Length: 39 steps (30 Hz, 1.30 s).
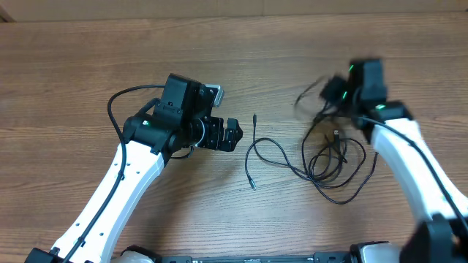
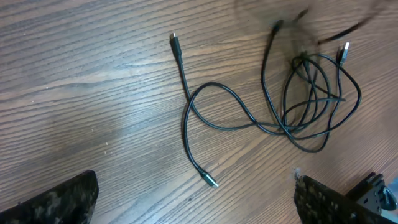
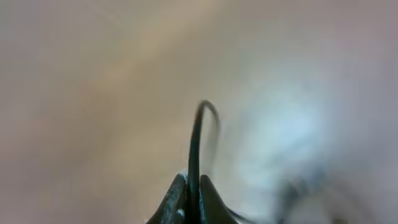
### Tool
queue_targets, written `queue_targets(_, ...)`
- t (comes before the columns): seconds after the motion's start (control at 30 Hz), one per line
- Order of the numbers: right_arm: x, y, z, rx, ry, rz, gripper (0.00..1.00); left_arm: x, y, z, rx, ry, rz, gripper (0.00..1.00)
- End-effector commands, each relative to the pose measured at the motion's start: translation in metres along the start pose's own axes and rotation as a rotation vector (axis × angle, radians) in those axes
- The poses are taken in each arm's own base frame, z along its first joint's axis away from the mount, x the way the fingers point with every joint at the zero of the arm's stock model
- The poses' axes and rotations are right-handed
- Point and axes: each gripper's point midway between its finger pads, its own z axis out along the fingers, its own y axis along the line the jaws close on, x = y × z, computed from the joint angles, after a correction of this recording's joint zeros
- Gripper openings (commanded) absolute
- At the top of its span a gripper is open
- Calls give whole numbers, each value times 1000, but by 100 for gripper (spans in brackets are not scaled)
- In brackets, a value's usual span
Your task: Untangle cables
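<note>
My right gripper lifts its piece of cable up and toward the right in the overhead view next, before the release. The piece still runs into the looped cables.
The thin black cables (image 1: 329, 157) lie looped together on the wooden table right of centre. Two strands (image 1: 256, 150) run out to the left and cross, with plug ends at top and bottom. In the left wrist view the loops (image 2: 311, 99) sit at the upper right and a silvery plug (image 2: 211, 181) lies near the bottom. My left gripper (image 1: 232, 134) is open and empty, left of the cables; its fingers show at the bottom corners of its own view (image 2: 196, 202). My right gripper (image 1: 338, 93) is blurred above the tangle. It is shut on a black cable strand (image 3: 194, 149).
The wooden table (image 1: 73, 73) fills all views. The white left arm (image 1: 124, 183) reaches in from the lower left and the white right arm (image 1: 409, 161) from the lower right. The right wrist view is heavily blurred.
</note>
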Motion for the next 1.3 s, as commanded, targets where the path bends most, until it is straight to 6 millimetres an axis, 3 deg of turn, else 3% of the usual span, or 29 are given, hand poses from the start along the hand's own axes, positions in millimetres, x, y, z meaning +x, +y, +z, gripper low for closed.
queue_targets(0.0,-100,80,-114,-224,-317,-102,4,-6,-4,-9,2,-32,0,100)
queue_targets(0.03,-113,90,-133,-255,-364,-103,4,-6,-4,-9,2,-33,0,100)
queue_targets(0.07,-137,109,-173,-313,-453,-107,4,-6,-4,-9,2,-33,0,100)
queue_targets(0.17,-177,139,-250,-399,-635,-147,4,-6,-4,-9,2,-33,0,100)
queue_targets(0.3,-222,139,-335,-339,-913,-142,4,-6,-4,-9,2,-33,0,100)
queue_targets(0.37,-243,144,-401,-358,-1112,-137,4,-6,-4,-9,2,-33,0,100)
queue_targets(0.43,-252,149,-450,-408,-1256,-122,4,-6,-4,-9,2,-32,0,100)
queue_targets(0.47,-256,153,-493,-466,-1384,-119,4,-6,-4,-9,2,-32,0,100)
queue_targets(0.57,-254,155,-543,-550,-1536,-95,4,-6,-4,-9,2,-32,0,100)
queue_targets(0.7,-249,153,-583,-639,-1672,-62,4,-6,-4,-9,2,-33,0,100)
queue_targets(0.77,-243,163,-590,-700,-1682,-117,4,-6,-4,-9,2,-33,0,100)
queue_targets(0.83,-239,175,-579,-727,-1628,-189,4,-6,-4,-9,2,-32,0,100)
queue_targets(0.9,-240,182,-559,-699,-1561,-246,4,-6,-4,-9,2,-33,0,100)
queue_targets(1.03,-251,175,-478,-412,-1360,-370,4,-6,-4,-9,2,-33,0,100)
queue_targets(1.17,-251,166,-440,-325,-1242,-372,4,-6,-4,-9,2,-33,0,100)
queue_targets(1.27,-248,161,-427,-292,-1194,-376,4,-6,-4,-9,2,-33,0,100)
